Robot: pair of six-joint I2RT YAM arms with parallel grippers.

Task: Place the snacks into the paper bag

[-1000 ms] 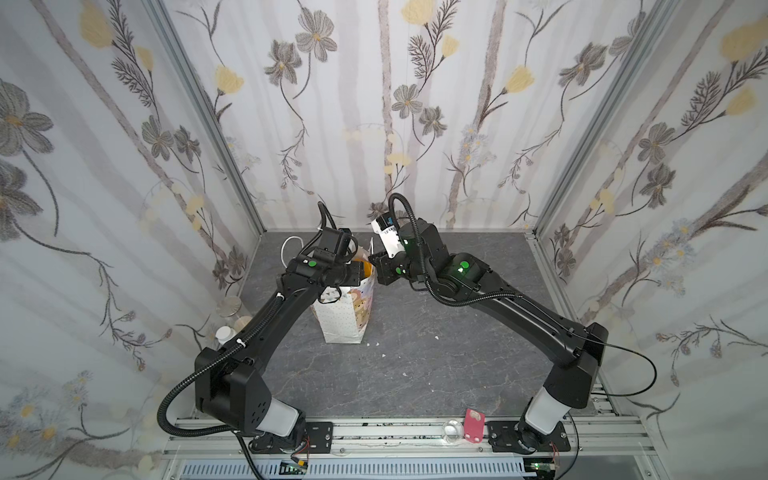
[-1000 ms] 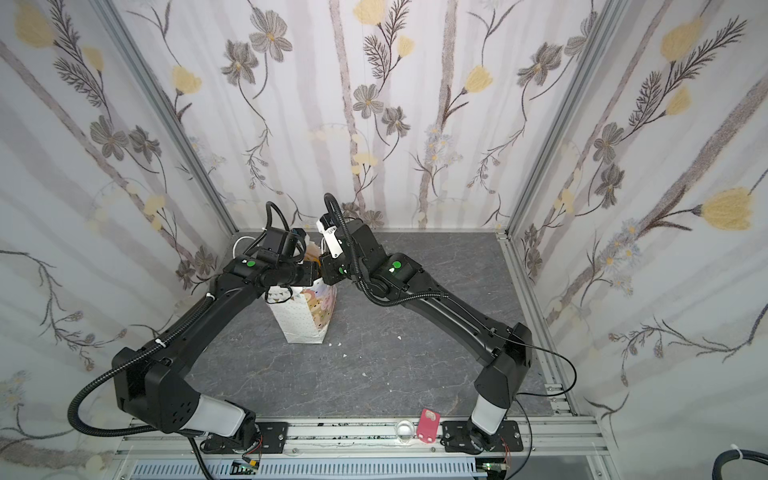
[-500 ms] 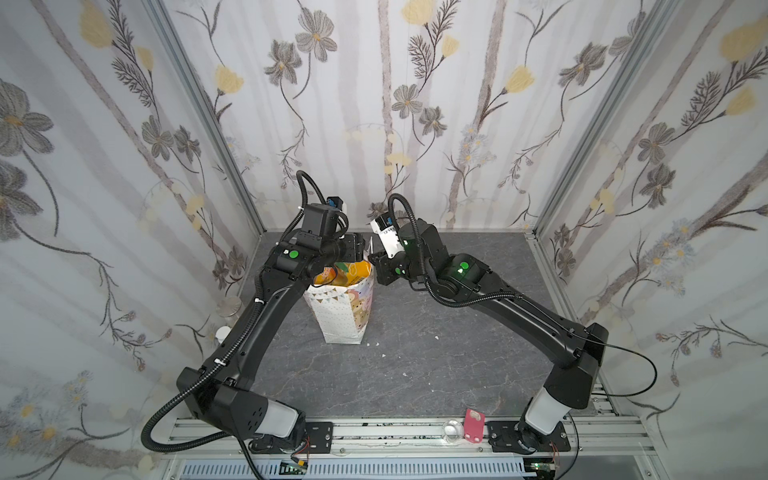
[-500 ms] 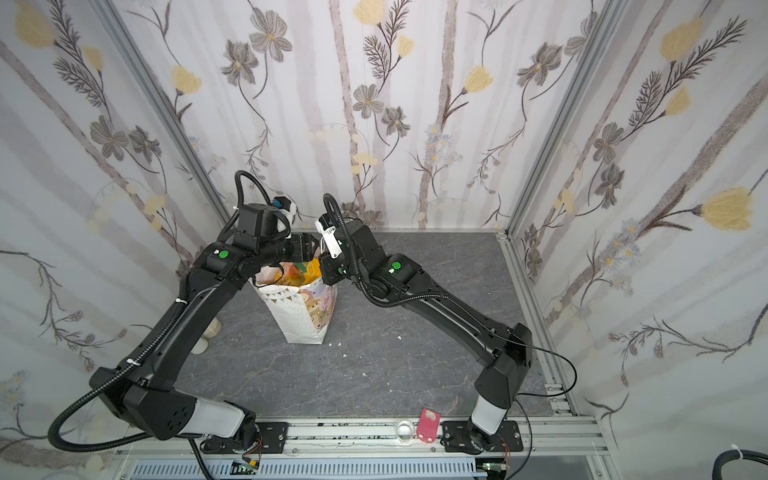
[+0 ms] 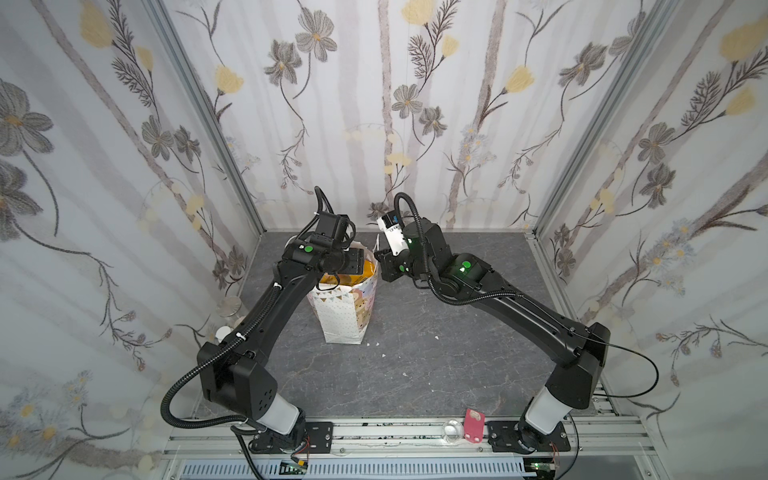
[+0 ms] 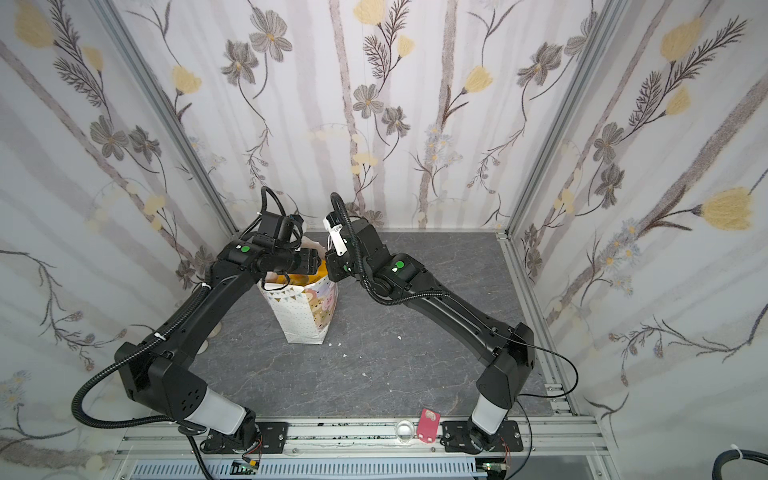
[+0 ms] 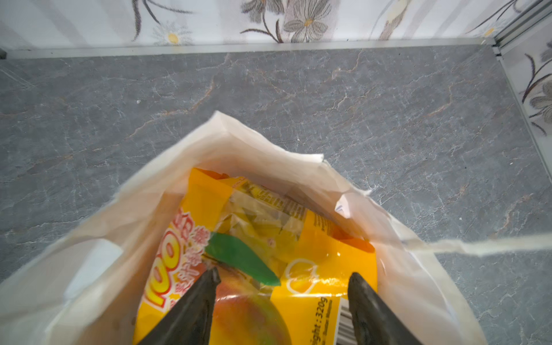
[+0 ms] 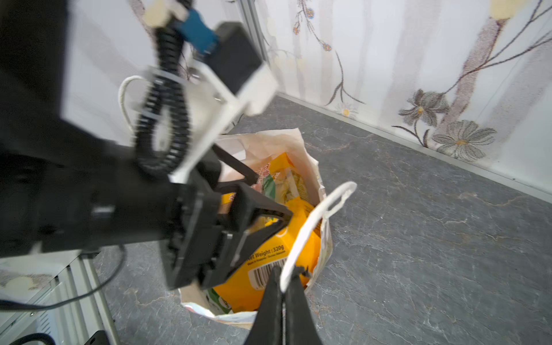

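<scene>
My right gripper will next pull the bag [image 5: 345, 311] toward the bare grey floor at its side, away from my left gripper, and let go of the bag's handle, because the packets are inside.
The white paper bag [image 5: 345, 311] [image 6: 303, 311] stands upright on the grey floor, its mouth open [image 7: 227, 140]. A yellow-orange snack packet [image 7: 328, 245] [image 8: 239, 286] with a mango picture lies on top inside it, over a green-white packet [image 8: 219, 300]. My left gripper [image 7: 283, 276] [image 8: 273, 197] [image 5: 351, 262] hovers open over the bag's mouth, its fingers apart above the packet and holding nothing. My right gripper [image 8: 286, 274] [image 5: 379, 257] is shut on the bag's white cord handle [image 8: 322, 215] at the bag's right edge, the slack loop bent up above its fingers.
A red card [image 5: 473, 430] and a small clear dish [image 5: 452, 428] sit on the front rail. A round lid [image 5: 230, 307] and small white cups [image 5: 222, 332] lie by the left wall. White crumbs [image 5: 384, 355] dot the floor. Flowered walls close three sides.
My left gripper has opened wider and risen from inside the bag's mouth to just above it, leaving the yellow-orange packet in the bag. The right gripper has kept its hold on the handle.
</scene>
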